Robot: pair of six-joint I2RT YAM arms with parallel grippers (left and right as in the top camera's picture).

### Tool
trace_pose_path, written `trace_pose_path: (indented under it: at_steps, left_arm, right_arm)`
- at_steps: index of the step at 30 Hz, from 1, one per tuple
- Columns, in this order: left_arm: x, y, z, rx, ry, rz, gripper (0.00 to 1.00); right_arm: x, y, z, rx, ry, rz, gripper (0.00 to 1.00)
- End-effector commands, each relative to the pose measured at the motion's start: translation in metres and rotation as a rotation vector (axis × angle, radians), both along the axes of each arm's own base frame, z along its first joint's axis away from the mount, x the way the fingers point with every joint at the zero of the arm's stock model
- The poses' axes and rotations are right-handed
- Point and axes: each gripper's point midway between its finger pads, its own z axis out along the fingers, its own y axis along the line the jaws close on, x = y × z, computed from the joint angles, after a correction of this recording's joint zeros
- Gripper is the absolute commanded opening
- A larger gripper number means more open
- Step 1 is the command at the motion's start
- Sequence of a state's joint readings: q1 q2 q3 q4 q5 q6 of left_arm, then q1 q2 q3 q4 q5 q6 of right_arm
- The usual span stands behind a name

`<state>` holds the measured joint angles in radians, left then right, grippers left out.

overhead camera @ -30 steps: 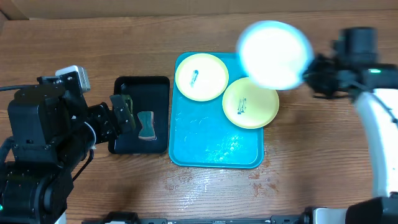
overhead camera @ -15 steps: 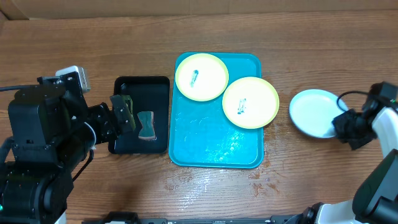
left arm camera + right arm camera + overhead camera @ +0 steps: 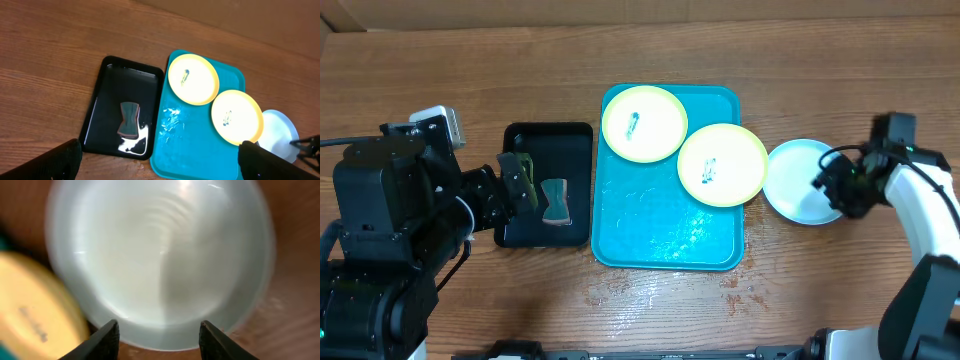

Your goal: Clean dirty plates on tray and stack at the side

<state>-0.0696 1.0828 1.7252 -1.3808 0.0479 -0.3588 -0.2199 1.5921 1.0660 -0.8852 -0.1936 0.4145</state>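
The yellow-green plates have dark-blue smears on them, so the left gripper should go down into the black tub point(image 3: 561, 160) onto the sponge point(image 3: 556, 202), which lies far below its open fingers.
A pale cyan plate point(image 3: 798, 180) point(image 3: 160, 255) lies on the wood tabletop just right of the turquoise tray point(image 3: 650, 220), its left rim against a yellow-green plate point(image 3: 722, 165) point(image 3: 30, 315). My right gripper point(image 3: 823, 186) point(image 3: 159, 340) sits at the cyan plate's right rim, jaws apart, gripping nothing. A second yellow-green plate point(image 3: 643, 123) rests at the tray's back left. Both yellow-green plates carry dark-blue smears. My left gripper point(image 3: 520, 178) point(image 3: 160, 165) hangs wide open over the black tub, holding nothing.
A black tub point(image 3: 550, 130) left of the tray holds a sponge point(image 3: 555, 200) point(image 3: 129, 120). Water droplets glisten on the tray's front half and on the wood in front of it. The right arm's white body point(image 3: 930, 210) stands at the right edge.
The right gripper brought the cyan plate down from above the tray's back right to the table beside the tray, then opened its jaws. The left arm has not moved.
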Motion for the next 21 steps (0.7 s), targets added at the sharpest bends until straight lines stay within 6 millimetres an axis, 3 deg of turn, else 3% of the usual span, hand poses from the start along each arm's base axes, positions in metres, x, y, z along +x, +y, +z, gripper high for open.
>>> trace_pose_path:
  at_steps: [1, 5, 10, 15, 16, 18, 19, 21]
  left_arm:
    - [0.001, 0.003, 0.003, 0.020, -0.011, 0.004, 1.00]
    - [0.001, 0.003, 0.003, 0.020, -0.010, 0.004, 1.00]
    - [-0.001, 0.001, 0.001, 0.013, 0.003, -0.005, 1.00]
    - [-0.003, 0.002, -0.001, 0.014, 0.014, -0.005, 1.00]
    - [-0.003, 0.002, -0.001, 0.014, 0.014, -0.005, 1.00]
    - [-0.003, 0.002, -0.001, 0.014, 0.014, -0.005, 1.00]
    - [-0.003, 0.002, -0.001, 0.014, 0.015, -0.005, 1.00]
    - [-0.003, 0.002, -0.003, 0.015, 0.023, -0.005, 1.00]
  right_arm:
    - [0.024, 0.030, 0.032, -0.009, -0.148, 0.178, 0.57]
    - [0.039, 0.058, 0.025, -0.053, -0.213, 0.328, 0.58]
    - [0.047, 0.066, -0.008, -0.181, -0.200, 0.373, 0.58]
    - [0.051, 0.073, -0.039, -0.172, -0.163, 0.391, 0.53]
    - [0.050, 0.075, -0.043, -0.157, -0.154, 0.396, 0.42]
    - [0.047, 0.082, -0.046, -0.117, -0.145, 0.408, 0.09]
    - [0.045, 0.085, -0.045, -0.097, -0.144, 0.414, 0.04]
    - [0.043, 0.090, -0.038, -0.070, -0.144, 0.420, 0.04]
